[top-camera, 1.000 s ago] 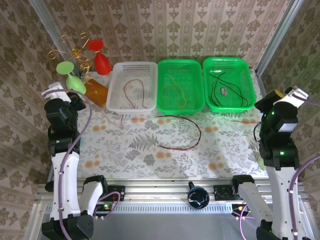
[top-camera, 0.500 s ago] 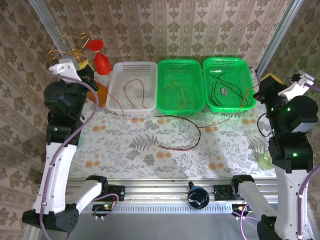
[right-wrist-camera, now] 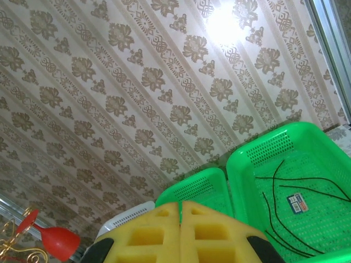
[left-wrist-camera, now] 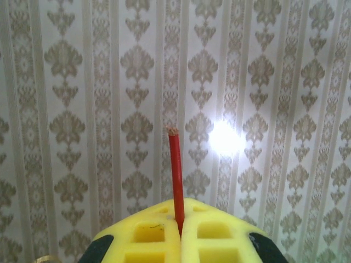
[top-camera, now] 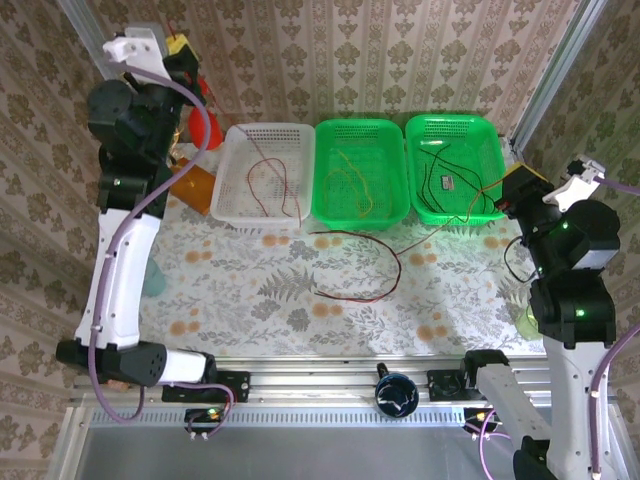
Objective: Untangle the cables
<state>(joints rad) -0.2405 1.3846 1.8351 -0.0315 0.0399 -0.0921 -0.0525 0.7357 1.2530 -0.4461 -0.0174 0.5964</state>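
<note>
My left gripper moves down into the middle of the white basket next and releases the red cable's end, since that basket lies well below my gripper.
My left gripper [top-camera: 183,48] is raised high at the back left. In its wrist view its yellow pads [left-wrist-camera: 180,216] are shut on the end of a red cable [left-wrist-camera: 175,170] that sticks up between them. My right gripper [top-camera: 510,192] hangs by the right green basket [top-camera: 455,215], pads [right-wrist-camera: 180,211] pressed together; in the top view a thin slack cable [top-camera: 450,220] runs up to it from the table. A red cable loop [top-camera: 395,270] lies on the tablecloth. Another red cable [top-camera: 285,185] lies in the white basket [top-camera: 232,205]. A yellow cable [top-camera: 350,180] lies in the middle basket [top-camera: 360,215], and black cables [top-camera: 470,180] in the right one.
A red goblet and an orange box [top-camera: 190,185] stand at the back left under my left arm. A green glass [top-camera: 530,320] sits at the right edge behind my right arm. Patterned walls close in the back and sides.
Both arms have lifted. The left gripper rose far up toward the back left corner. The right gripper swung up beside the right basket, lifting the end of the thin cable, which still hangs slack.
</note>
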